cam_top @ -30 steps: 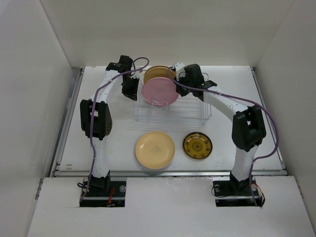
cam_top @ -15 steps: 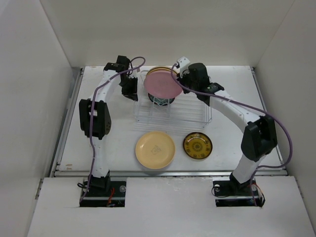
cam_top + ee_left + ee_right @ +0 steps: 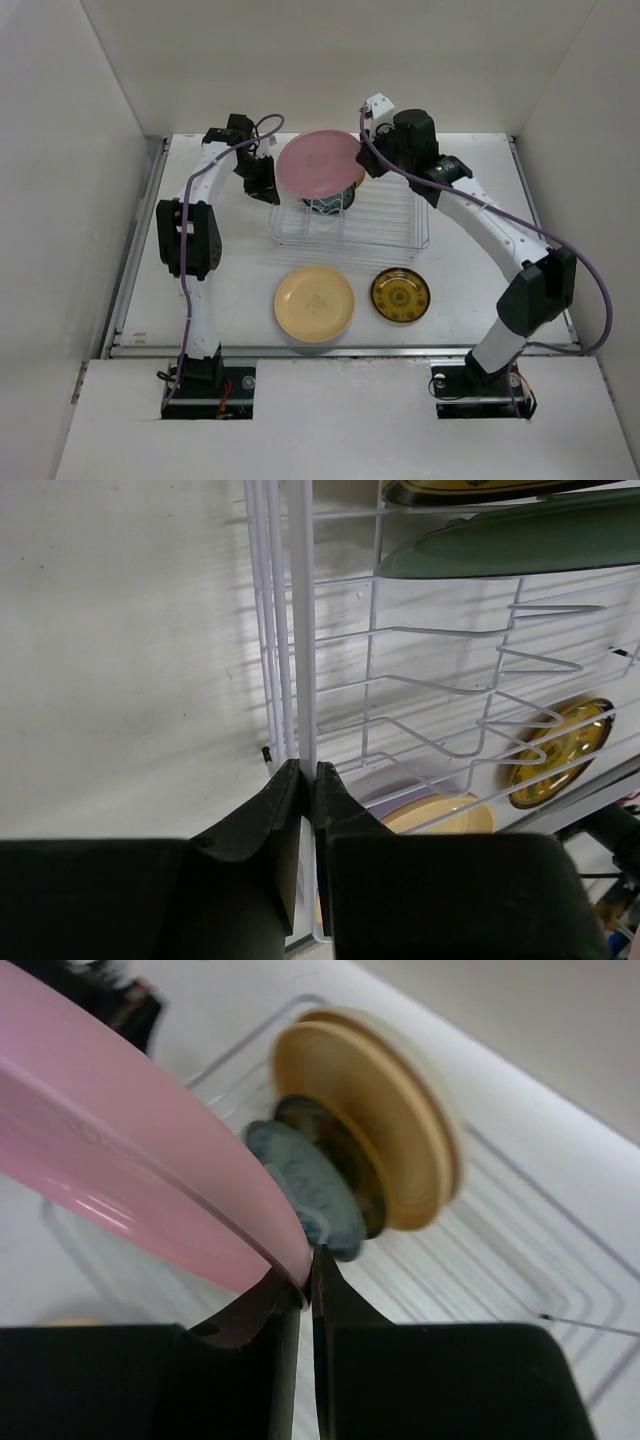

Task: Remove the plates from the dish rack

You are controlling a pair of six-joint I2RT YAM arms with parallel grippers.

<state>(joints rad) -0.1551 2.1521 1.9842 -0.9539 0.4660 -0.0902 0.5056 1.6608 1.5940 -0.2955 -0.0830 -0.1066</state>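
My right gripper carries the pink plate back, lowers it onto the cream plate and releases it next. That one lies bare below and back toward my base.
My right gripper is shut on the rim of a pink plate, which hangs tilted above the back of the dish rack. In the top view the pink plate covers most of the plates behind it. A small teal plate, a dark patterned one and a yellow-orange plate stand upright in the rack. My left gripper is shut on the rack's left rim wire. A cream plate and a dark brown-gold plate lie flat on the table in front of the rack.
The rack's front wire dividers hold nothing. White walls enclose the table on the left, back and right. Purple cables loop off both arms.
My right gripper has lifted the pink plate up out of the rack and swung it back, uncovering part of the teal plate. My left gripper has kept its hold on the rack.
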